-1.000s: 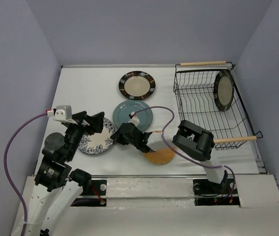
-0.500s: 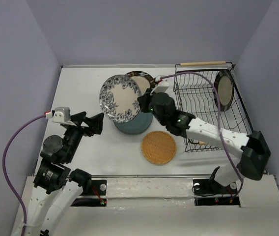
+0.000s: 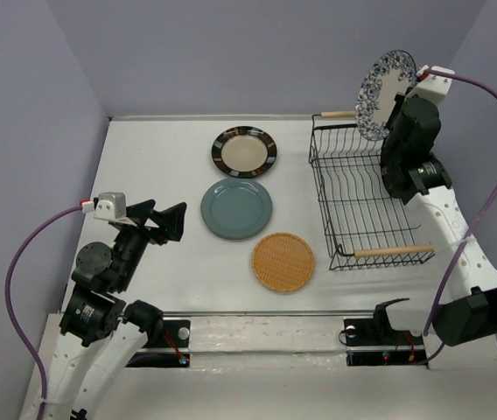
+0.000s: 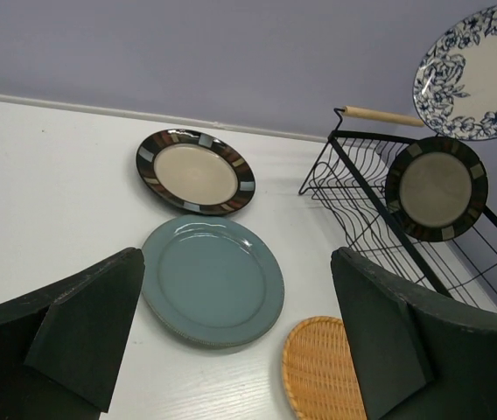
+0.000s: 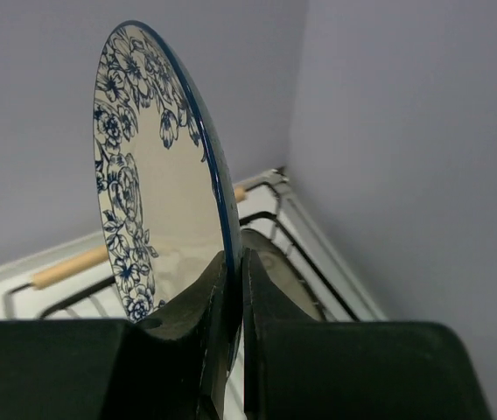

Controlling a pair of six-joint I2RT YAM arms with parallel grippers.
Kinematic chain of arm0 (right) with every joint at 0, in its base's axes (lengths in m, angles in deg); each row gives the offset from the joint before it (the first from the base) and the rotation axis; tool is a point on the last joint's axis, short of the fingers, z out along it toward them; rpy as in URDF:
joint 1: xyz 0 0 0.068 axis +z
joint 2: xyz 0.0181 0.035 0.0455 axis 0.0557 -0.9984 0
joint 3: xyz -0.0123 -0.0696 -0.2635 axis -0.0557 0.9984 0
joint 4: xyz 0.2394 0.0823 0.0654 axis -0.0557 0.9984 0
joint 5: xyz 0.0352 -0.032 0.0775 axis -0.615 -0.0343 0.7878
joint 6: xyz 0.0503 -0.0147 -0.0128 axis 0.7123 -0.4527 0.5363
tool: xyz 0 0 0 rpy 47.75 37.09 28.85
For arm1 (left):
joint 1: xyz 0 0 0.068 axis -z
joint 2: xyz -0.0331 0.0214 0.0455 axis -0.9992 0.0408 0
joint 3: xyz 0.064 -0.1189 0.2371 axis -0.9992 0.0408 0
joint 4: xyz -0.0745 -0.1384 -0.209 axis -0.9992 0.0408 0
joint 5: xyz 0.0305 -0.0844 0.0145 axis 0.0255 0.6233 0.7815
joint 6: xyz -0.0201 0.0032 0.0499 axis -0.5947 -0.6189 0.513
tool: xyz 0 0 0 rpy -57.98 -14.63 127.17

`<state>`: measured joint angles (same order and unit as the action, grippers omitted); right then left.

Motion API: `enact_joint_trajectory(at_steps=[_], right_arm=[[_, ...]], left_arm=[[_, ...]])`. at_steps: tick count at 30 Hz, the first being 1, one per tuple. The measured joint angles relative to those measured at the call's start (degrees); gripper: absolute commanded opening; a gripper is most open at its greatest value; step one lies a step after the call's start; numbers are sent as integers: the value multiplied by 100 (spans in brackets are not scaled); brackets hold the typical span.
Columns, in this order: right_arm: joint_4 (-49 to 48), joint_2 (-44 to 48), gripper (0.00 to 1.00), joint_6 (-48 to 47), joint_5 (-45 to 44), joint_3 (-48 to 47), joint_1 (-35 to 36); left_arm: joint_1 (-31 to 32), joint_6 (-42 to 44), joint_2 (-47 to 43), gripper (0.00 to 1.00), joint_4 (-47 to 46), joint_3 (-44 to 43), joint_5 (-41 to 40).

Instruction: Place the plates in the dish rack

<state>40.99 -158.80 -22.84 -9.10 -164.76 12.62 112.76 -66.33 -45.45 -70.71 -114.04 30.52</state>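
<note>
My right gripper holds the floral plate and will lower it until it stands upright between the empty wires (image 3: 374,163) beside the standing striped-rim plate below, and then let go of it.
My right gripper (image 3: 402,103) is shut on the rim of the white plate with the blue floral pattern (image 3: 383,93) and holds it upright, high above the far right of the black wire dish rack (image 3: 353,201). In the right wrist view the plate (image 5: 143,175) stands edge-on between my fingers (image 5: 235,262). One striped-rim plate (image 4: 435,187) stands in the rack; my right arm hides it in the top view. The other striped plate (image 3: 244,151), the teal plate (image 3: 236,208) and the wicker plate (image 3: 283,261) lie flat on the table. My left gripper (image 3: 174,219) is open and empty, left of the teal plate.
The rack has a wooden handle at its far end (image 3: 343,114) and one at its near end (image 3: 397,251). The grey back wall and right wall stand close behind the rack. The table's near edge (image 3: 257,311) runs in front of the arm bases.
My right gripper has carried the floral plate from the left part of the table up and to the right, above the rack. The left arm has not moved.
</note>
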Motion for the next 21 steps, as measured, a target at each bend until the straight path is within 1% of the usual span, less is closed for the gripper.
enact_joint_trajectory(at_steps=[3, 7, 14, 21], right_arm=[[164, -267, 7, -398, 103, 0, -557], [223, -603, 7, -922, 426, 136, -898], [138, -874, 7, -1967, 892, 514, -1047], [79, -973, 7, -2310, 1097, 909, -1213]], left_arm=[[15, 0, -4, 99, -2, 0, 7], [50, 0, -4, 99, 0, 0, 11], [85, 0, -31, 99, 0, 0, 26], [120, 0, -31, 99, 2, 0, 26]])
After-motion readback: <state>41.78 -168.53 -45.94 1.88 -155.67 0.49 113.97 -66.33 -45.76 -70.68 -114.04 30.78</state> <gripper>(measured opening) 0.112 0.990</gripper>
